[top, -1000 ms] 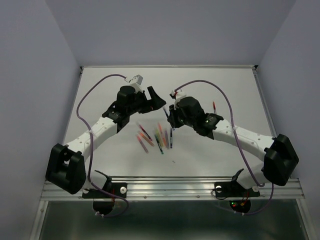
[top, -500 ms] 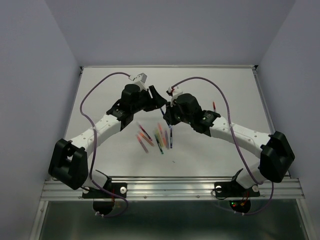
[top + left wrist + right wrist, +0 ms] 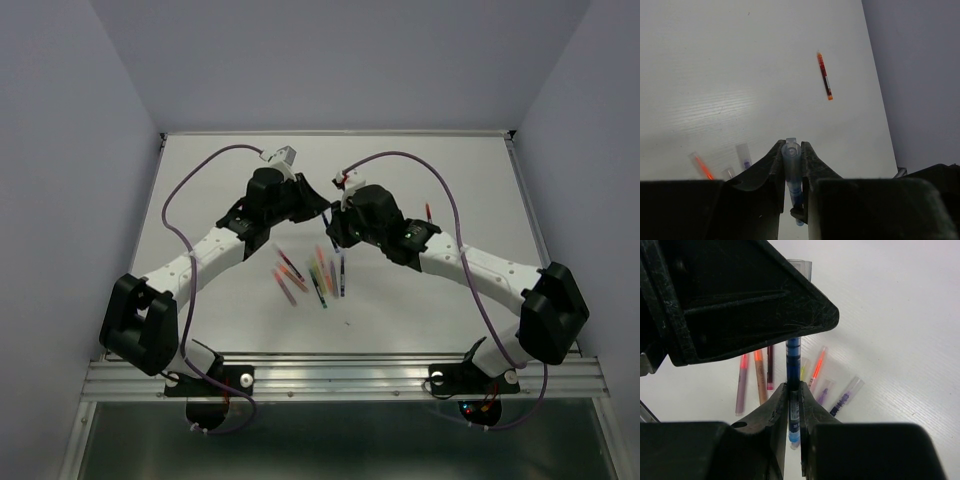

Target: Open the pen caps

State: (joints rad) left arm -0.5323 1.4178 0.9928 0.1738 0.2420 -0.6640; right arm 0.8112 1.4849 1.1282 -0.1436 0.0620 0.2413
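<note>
The robot's left gripper should go left in the top view and down, then let go of the cap, because the tabletop below it on that side is free of pens.
One blue pen (image 3: 793, 352) is held in the air between both grippers, above the middle of the table. My right gripper (image 3: 793, 388) is shut on its barrel. My left gripper (image 3: 791, 146) is shut on the pen's clear cap (image 3: 790, 156), whose tip pokes out past the fingertips. In the top view the two grippers (image 3: 322, 212) (image 3: 336, 226) meet nose to nose. Several other capped pens (image 3: 310, 272), pink, orange, green and dark blue, lie loose on the table below them.
A lone red-orange pen (image 3: 824, 75) lies apart at the back right (image 3: 428, 212). The white table (image 3: 230, 310) ends in a metal rail at the near side. Purple cables (image 3: 200, 170) arch over both arms.
My left gripper was open a second ago; it has swung in towards the right gripper and shut on the cap end of the blue pen. The right gripper kept its hold.
</note>
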